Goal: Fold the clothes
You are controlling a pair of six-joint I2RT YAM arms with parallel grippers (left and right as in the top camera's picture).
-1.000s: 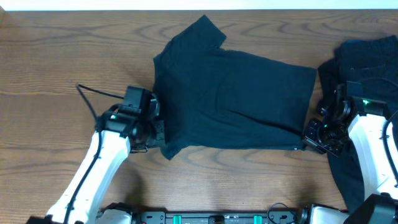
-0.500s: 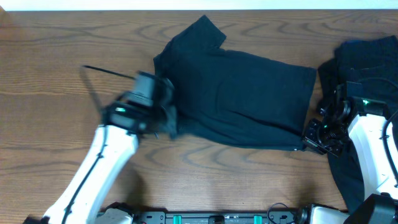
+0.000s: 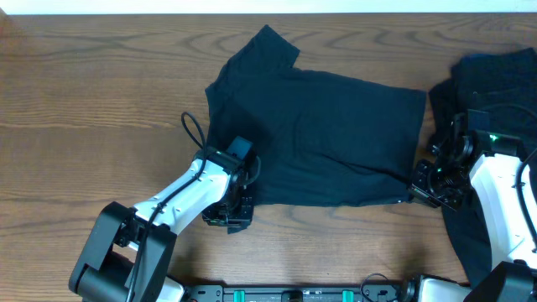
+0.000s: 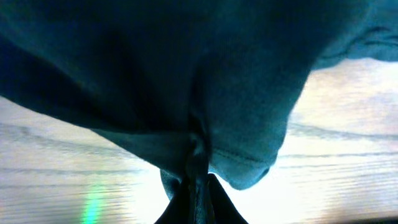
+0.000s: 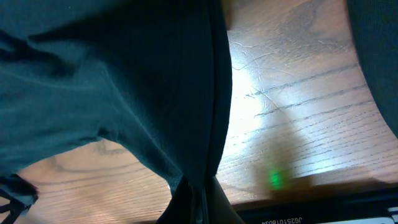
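My left gripper moves to the left in the overhead view over the bare wood next and releases the sleeve end, since the shirt's cloth hangs bunched.
A dark navy T-shirt (image 3: pixel 327 134) lies spread on the wooden table (image 3: pixel 84 101), one sleeve pointing to the far edge. At the shirt's near left corner my left gripper (image 3: pixel 239 208) is shut on the cloth. The left wrist view shows the cloth (image 4: pixel 186 74) bunched and hanging from the closed left gripper (image 4: pixel 198 186) above the wood. My right gripper (image 3: pixel 424 181) is shut on the shirt's near right corner. In the right wrist view, the hem (image 5: pixel 214 93) runs straight down into the closed right gripper (image 5: pixel 200 193).
More dark clothes (image 3: pixel 495 75) lie heaped at the right edge, behind and under my right arm (image 3: pixel 503 201). A black cable (image 3: pixel 191 134) loops off the left wrist. The table's near edge carries the arm bases (image 3: pixel 294 294).
My left gripper came down at the shirt's left side and swung right and nearer with the cloth. The near sleeve still sticks out. The right arm has not moved.
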